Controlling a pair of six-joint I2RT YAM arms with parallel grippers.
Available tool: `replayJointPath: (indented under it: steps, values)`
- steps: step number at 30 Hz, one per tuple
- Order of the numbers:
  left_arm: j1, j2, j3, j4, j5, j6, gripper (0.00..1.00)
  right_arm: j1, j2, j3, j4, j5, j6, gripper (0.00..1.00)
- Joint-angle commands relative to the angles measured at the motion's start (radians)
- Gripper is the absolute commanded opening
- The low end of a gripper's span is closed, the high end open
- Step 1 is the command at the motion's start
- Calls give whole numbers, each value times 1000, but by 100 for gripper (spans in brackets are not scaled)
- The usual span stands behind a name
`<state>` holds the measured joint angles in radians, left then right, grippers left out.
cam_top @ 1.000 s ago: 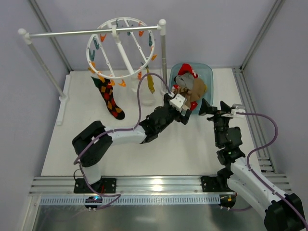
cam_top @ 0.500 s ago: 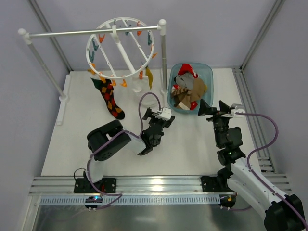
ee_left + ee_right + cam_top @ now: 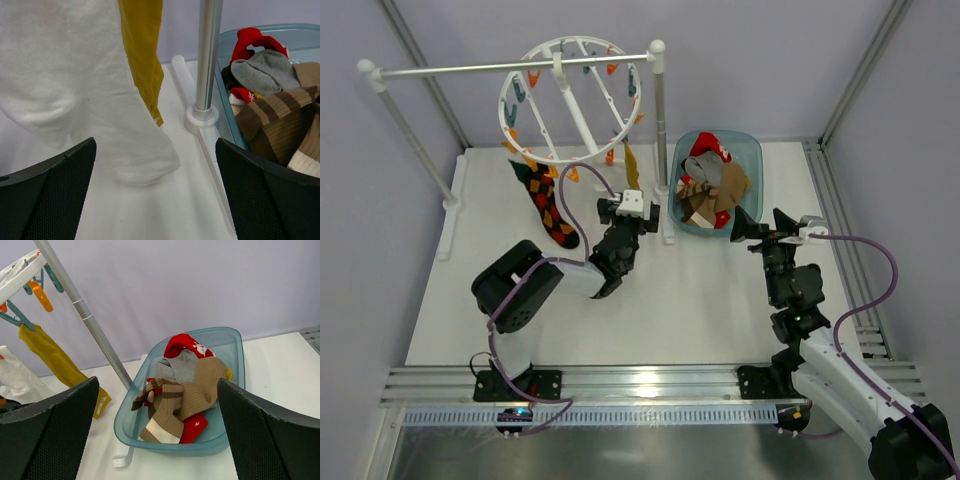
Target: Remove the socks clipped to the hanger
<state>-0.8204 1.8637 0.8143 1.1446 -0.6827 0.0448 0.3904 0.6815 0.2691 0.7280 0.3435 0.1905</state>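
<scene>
The sock's lower end hangs free just outward of my left gripper, so its open fingers should ease outward around the white sock's toe (image 3: 154,166) and close there next.
The white round hanger (image 3: 575,100) hangs on the rail. A dark argyle sock (image 3: 548,205), a yellow sock (image 3: 632,165) and a white sock (image 3: 75,90) hang clipped to its lower rim. My left gripper (image 3: 628,210) is open and empty, low over the table. The white sock's toe is just ahead of it and the yellow sock (image 3: 142,55) is behind that. My right gripper (image 3: 770,228) is open and empty at the near right of the bin. The right wrist view shows the yellow sock (image 3: 55,360) and the white sock (image 3: 17,377) at the left.
A blue-green bin (image 3: 750,150) at the back right holds a brown-and-tan striped sock (image 3: 170,405) and red, grey and tan socks. The rail stand's right post (image 3: 207,55) and its foot stand between the hanging socks and the bin (image 3: 270,30).
My left gripper has pulled back from over the bin and swung left, and now faces the white and yellow socks under the hanger. The right arm has not moved.
</scene>
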Motion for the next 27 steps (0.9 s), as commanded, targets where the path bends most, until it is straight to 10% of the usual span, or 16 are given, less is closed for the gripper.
replayJointPath:
  steps: [1,18,27]
  values:
    - [38,-43,36,-103,127,-164,100,-2,4,18,53,-15,0,100]
    - [121,55,128,-177,89,-206,100,-2,10,19,62,-50,0,99]
    - [130,51,53,-102,94,-232,43,-2,21,22,65,-52,0,100]
